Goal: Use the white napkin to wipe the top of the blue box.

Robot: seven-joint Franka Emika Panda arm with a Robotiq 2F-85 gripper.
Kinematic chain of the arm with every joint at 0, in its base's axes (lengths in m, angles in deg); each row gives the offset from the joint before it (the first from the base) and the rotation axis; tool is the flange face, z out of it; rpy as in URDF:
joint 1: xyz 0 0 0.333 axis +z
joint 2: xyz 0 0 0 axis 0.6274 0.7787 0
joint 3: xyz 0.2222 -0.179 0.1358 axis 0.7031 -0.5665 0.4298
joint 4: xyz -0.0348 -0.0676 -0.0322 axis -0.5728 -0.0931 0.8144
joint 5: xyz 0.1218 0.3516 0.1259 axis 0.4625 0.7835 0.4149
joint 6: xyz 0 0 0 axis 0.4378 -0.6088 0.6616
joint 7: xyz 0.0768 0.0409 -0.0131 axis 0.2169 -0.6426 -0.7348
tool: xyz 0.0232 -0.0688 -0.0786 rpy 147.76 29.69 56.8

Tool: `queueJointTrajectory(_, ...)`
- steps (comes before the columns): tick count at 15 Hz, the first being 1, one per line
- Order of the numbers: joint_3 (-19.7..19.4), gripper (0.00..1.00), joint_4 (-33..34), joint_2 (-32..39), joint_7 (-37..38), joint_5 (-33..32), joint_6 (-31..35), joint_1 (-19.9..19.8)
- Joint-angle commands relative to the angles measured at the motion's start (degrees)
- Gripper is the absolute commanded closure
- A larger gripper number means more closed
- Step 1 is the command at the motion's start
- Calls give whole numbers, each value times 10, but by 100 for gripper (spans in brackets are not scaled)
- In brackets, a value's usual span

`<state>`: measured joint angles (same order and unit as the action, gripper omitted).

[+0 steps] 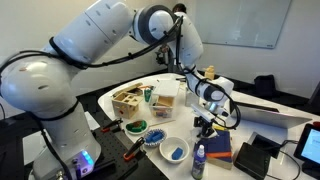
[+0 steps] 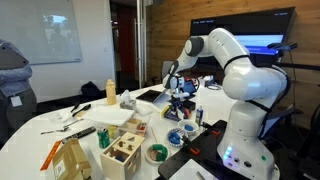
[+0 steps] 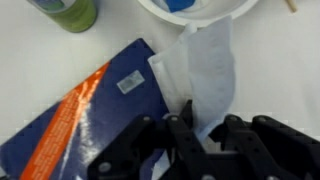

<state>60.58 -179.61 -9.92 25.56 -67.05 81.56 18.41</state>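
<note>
My gripper should next move off the blue box (image 3: 70, 120) toward the right in the wrist view and let go of the napkin on the bare tabletop, because a spot there is clear.
The blue box (image 3: 70, 120) is a flat dark-blue box with orange and white print, lying at the left of the wrist view. It also shows in an exterior view (image 1: 218, 150). The white napkin (image 3: 205, 65) hangs from my gripper (image 3: 205, 120), which is shut on its lower end. The napkin drapes over the box's right edge and onto the white table. In both exterior views my gripper (image 1: 207, 120) (image 2: 180, 100) is low over the box.
A white bowl with blue contents (image 3: 200, 8) (image 1: 173, 150) sits just beyond the napkin. A green bottle (image 3: 70, 12) stands at the top left. A small blue bottle (image 1: 198, 160), bowls (image 1: 133, 128), a wooden box (image 1: 128, 100) and a laptop (image 1: 247, 112) crowd the table.
</note>
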Motion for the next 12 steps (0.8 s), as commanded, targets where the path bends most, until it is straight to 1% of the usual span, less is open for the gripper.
queueJointTrajectory(1, 14, 97, -50, -35, -7, 5, 23, 34)
queueJointTrajectory(7, 29, 97, -47, -21, -2, 0, 20, 84)
queueJointTrajectory(12, 33, 97, -40, -12, 4, -5, 27, 113)
